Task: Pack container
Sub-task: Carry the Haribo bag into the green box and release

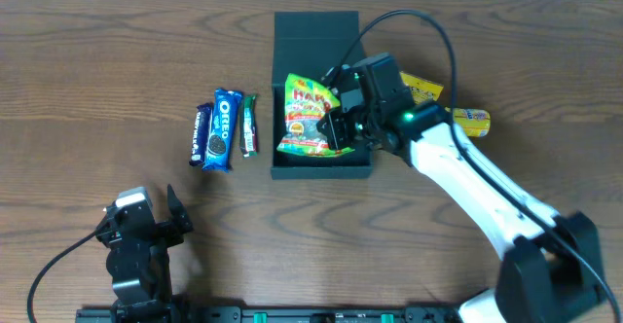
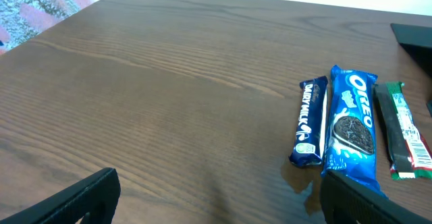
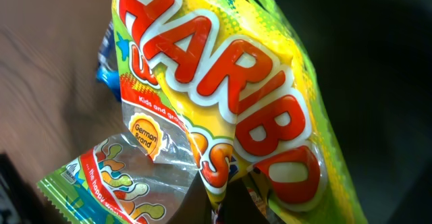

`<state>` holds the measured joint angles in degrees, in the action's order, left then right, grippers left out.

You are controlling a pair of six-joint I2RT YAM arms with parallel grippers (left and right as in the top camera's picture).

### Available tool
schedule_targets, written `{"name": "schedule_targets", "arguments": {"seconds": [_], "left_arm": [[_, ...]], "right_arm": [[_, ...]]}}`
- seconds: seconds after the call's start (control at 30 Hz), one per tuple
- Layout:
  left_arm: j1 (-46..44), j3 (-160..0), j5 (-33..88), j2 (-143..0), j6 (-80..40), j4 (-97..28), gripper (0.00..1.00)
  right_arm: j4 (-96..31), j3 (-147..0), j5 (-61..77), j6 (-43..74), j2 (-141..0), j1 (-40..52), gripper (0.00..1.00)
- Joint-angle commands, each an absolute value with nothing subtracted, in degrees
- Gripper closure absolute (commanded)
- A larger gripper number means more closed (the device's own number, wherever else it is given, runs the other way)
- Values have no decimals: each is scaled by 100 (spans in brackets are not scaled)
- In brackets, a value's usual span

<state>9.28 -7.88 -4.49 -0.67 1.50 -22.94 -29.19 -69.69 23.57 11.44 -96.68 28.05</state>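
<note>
I will next move my right gripper down into the dark inside of the container below it and let go of the tilted Haribo bag, which already hangs over the container's opening.
The container (image 1: 321, 170) is a dark teal box at the table's middle, its flap lid (image 1: 313, 31) folded back. A yellow-green Haribo bag (image 1: 307, 119) hangs tilted over its opening, pinched at the lower edge by my right gripper (image 1: 343, 126), which is shut on it. The right wrist view is filled by the bag (image 3: 223, 96), with the gripper (image 3: 236, 204) at its bottom edge and the container's dark inside (image 3: 378, 82) behind. My left gripper (image 1: 146, 214) rests open near the front left, its fingers (image 2: 67, 200) wide apart over bare wood.
Left of the box lie a Dairy Milk bar (image 1: 200, 136), an Oreo pack (image 1: 223, 130) and a green-red bar (image 1: 249, 126), also seen ahead of the left gripper as Dairy Milk (image 2: 310, 123) and Oreo (image 2: 351, 126). A yellow packet and a yellow can (image 1: 421, 89) (image 1: 472, 121) lie right of it.
</note>
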Motion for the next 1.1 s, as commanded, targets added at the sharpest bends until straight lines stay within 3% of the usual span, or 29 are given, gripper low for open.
{"name": "schedule_targets", "arguments": {"seconds": [0.0,0.23,0.3,0.33,0.37,0.4,0.57,0.6,0.63,0.7,0.73,1.07], "left_arm": [[934,-694,-451,-36,128,-2383,5],[934,-694,-449,-36,128,-2381,5],[934,-694,-451,-36,128,-2381,5],[934,-694,-451,-36,128,-2383,5],[934,-694,-449,-36,128,-2381,5],[934,-694,-451,-36,128,-2381,5],[934,-694,-451,-36,128,-2383,5],[934,-694,-451,-36,128,-2383,5],[934,-694,-451,-36,128,-2383,5],[934,-694,-451,-36,128,-2381,5],[934,-694,-449,-36,128,-2381,5],[934,-694,-451,-36,128,-2383,5]], "right_arm": [[-2783,-7011,2655,718,-9839,2891,99],[-2552,-7011,2368,843,-10141,2995,97],[-2598,-7011,2115,941,-10141,2998,39],[-2615,-7022,2058,941,-10127,2998,18],[-2630,-7050,2032,993,-10116,2995,6],[-2644,-7098,2036,1046,-10112,2982,1],[-2969,-7642,2036,1046,-10073,2923,1],[-2991,-7708,2034,998,-10073,2926,5],[-2974,-7758,2036,996,-10073,2939,24],[-2939,-7749,2060,996,-10099,2991,83],[-2954,-7743,2058,965,-10145,3020,99],[-3232,-7710,1999,956,-11336,3142,99]]}}
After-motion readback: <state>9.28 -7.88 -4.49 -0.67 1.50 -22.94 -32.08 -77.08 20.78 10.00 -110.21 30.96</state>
